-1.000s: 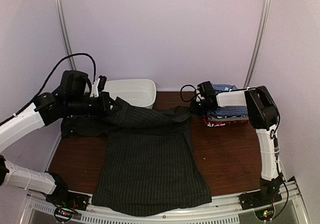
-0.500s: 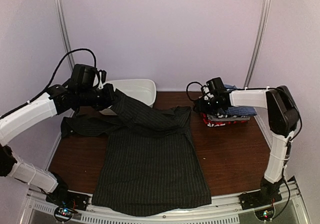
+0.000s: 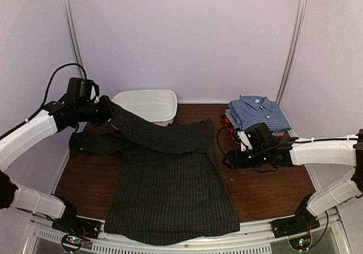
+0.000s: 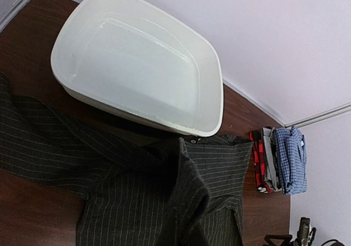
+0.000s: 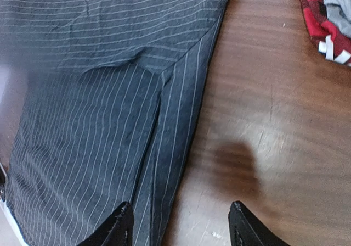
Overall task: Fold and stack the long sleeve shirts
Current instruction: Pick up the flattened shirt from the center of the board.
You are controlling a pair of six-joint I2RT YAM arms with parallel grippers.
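Note:
The shirt's side still lies spread with its sleeve pulled across, so my right gripper should next go back along that side and down onto the shirt's near hem corner (image 3: 235, 228).
The black pinstripe shirt (image 3: 170, 186) lies spread on the brown table, hem at the near edge. My left gripper (image 3: 105, 111) is shut on its sleeve and holds it raised and stretched toward the rear left. In the left wrist view the bunched sleeve cloth (image 4: 189, 202) rises to the bottom edge and hides the fingers. My right gripper (image 3: 227, 159) is open and empty, low beside the shirt's right edge. In the right wrist view its fingertips (image 5: 118, 224) straddle that edge (image 5: 181, 147). A folded stack stands at the rear right, with the blue checked shirt (image 3: 258, 111) on top of grey and red-black ones (image 3: 231, 130).
A white plastic tub (image 3: 146, 105) stands at the rear left, just behind the raised sleeve; it also shows in the left wrist view (image 4: 137, 65). The other sleeve lies bunched at the table's left edge (image 3: 91, 143). Bare brown table (image 3: 266, 186) shows right of the shirt.
My right gripper has left the shirt's rear right corner near the stack and moved forward and down beside the shirt's right edge. My left gripper has drawn the sleeve further left.

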